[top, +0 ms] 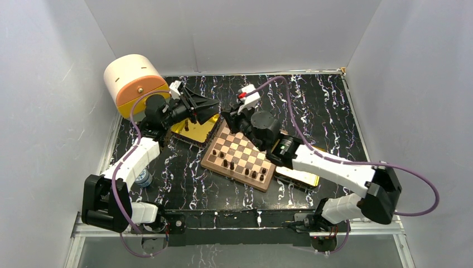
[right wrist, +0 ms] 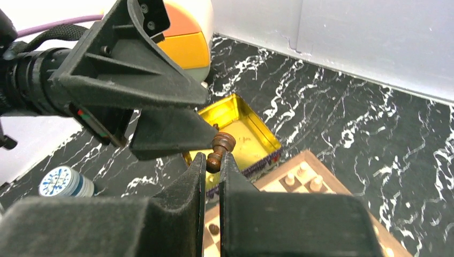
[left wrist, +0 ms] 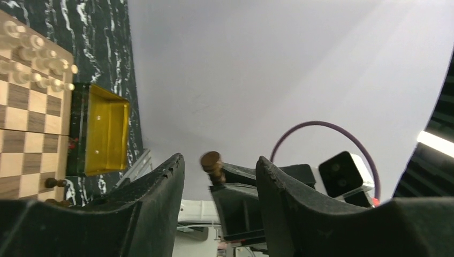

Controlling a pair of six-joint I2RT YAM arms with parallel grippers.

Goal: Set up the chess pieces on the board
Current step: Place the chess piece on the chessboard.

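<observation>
The right gripper draws back, turns downward, lowers and releases next, since an empty square (top: 244, 163) beside the near dark pieces lies below and back from it.
The chessboard (top: 240, 157) lies mid-table with several dark pieces (top: 252, 173) on its near rows. Light pieces (left wrist: 32, 59) stand on its far rows in the left wrist view, and a few show in the right wrist view (right wrist: 302, 176). My right gripper (right wrist: 212, 156) is shut on a dark brown piece (right wrist: 218, 149) and holds it in the air above the board's far left corner (top: 226, 118). My left gripper (left wrist: 219, 158) is open and empty. It points at the right gripper, with the held piece (left wrist: 212, 166) in line with the gap between its fingers (right wrist: 166, 134).
A gold tray (top: 192, 132) sits left of the board, below the left gripper. A second gold tray (top: 304, 180) sits at the board's right, partly under the right arm. A cream and orange round container (top: 134, 81) stands at the back left. A small capped bottle (top: 144, 177) stands by the left arm.
</observation>
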